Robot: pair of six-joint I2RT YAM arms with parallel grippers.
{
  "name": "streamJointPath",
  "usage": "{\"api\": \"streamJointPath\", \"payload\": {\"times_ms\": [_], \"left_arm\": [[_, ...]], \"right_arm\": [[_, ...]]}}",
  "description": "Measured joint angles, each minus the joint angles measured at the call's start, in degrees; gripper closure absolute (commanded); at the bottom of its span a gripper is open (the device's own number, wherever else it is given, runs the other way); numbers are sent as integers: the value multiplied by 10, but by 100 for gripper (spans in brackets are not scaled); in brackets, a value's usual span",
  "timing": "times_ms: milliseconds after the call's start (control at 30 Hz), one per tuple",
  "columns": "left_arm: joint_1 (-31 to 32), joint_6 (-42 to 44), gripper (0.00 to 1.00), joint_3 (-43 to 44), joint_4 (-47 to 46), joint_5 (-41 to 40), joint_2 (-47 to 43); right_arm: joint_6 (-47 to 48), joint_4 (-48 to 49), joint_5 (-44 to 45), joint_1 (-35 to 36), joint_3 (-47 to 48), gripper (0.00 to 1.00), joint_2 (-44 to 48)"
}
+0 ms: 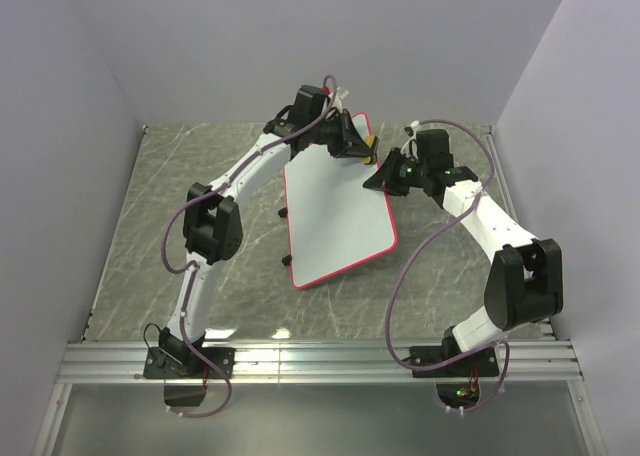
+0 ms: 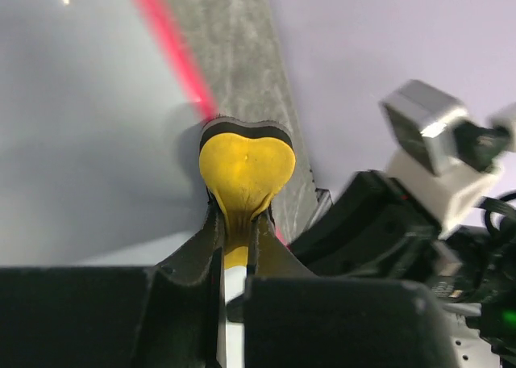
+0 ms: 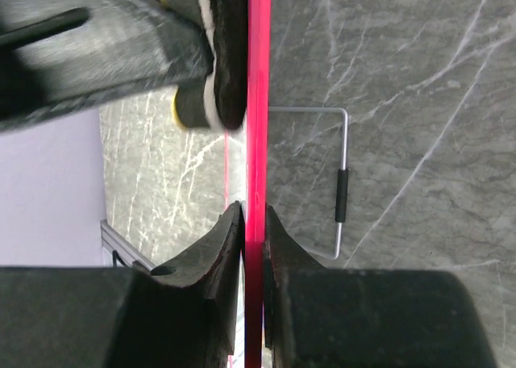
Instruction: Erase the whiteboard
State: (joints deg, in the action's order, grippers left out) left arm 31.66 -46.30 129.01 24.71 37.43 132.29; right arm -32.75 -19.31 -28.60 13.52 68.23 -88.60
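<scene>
The left gripper will swing to its left in the top view, go down and let go of the eraser [image 2: 246, 165] on the bare marble below, because the whiteboard is clean.
The whiteboard [image 1: 340, 216], white with a thin red frame, lies slanted on the middle of the table, and no marks show on its face. My left gripper [image 1: 360, 146] is over its far right corner, shut on a small yellow eraser [image 2: 246, 165] with a black base. The eraser bulges out beyond the fingertips [image 2: 266, 223] and sits against the board's surface [image 2: 81, 126] near the red frame [image 2: 169, 49]. My right gripper [image 3: 255, 216] is shut on the board's red right edge [image 3: 258, 102], seen edge-on. In the top view the right gripper [image 1: 378, 180] is just below the eraser.
The table is grey marble [image 1: 180, 176] with lilac walls on three sides. A bent wire stand [image 3: 342, 182] with a black sleeve sticks out from the board's underside. Small black pieces [image 1: 283, 214] poke out at the board's left side. Both arms crowd together at the far corner.
</scene>
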Motion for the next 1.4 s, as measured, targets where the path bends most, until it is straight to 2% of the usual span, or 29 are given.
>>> {"api": "streamJointPath", "payload": {"times_ms": [167, 467, 833, 1067, 1267, 1300, 1400], "left_arm": [[-38, -10, 100, -60, 6, -27, -19], [-118, 1, 100, -48, 65, -139, 42], [-114, 28, 100, -45, 77, -182, 37], [-134, 31, 100, -177, 73, -200, -75], [-224, 33, 100, -279, 61, -212, -197], [-242, 35, 100, -294, 61, -218, -215], [-286, 47, 100, -340, 62, -238, -259]], "right_arm": [[5, 2, -2, 1, 2, 100, -1], [4, 5, -2, 3, 2, 100, -2], [4, 5, -2, 3, 2, 100, -2], [13, 19, -1, 12, 3, 100, -1], [14, 30, 5, 14, -7, 100, 5], [14, 33, 6, 15, -9, 97, 7], [14, 38, 10, 17, -16, 75, 14]]}}
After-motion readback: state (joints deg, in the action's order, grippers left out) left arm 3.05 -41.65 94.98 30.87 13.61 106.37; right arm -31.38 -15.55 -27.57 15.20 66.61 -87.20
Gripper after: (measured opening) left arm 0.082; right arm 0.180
